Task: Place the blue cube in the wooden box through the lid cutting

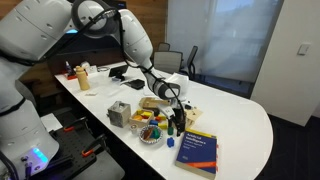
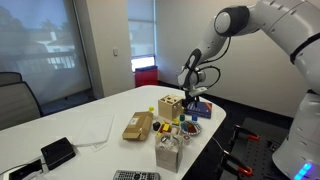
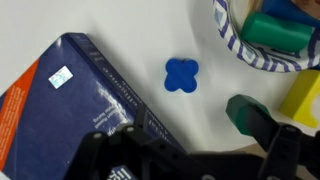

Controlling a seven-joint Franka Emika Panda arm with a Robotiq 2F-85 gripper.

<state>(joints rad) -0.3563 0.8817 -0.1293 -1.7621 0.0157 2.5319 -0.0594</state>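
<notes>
My gripper is going to move down and toward the top in the wrist view next, astride the blue cube, because the bare table leaves room for its fingers.
The blue cube is a tiny blue block with a clover-like outline. It lies on the white table between the large blue book and a striped bowl. My gripper hovers above the table just short of it, jaws open and empty, one finger over the book's corner. The wooden box stands upright, with dark holes in its lid, just beside my gripper in an exterior view. My gripper also shows in an exterior view.
A dark green block and a yellow block lie by the right finger. The bowl holds green and blue blocks. A flat wooden tray, a small container and a remote also lie on the table.
</notes>
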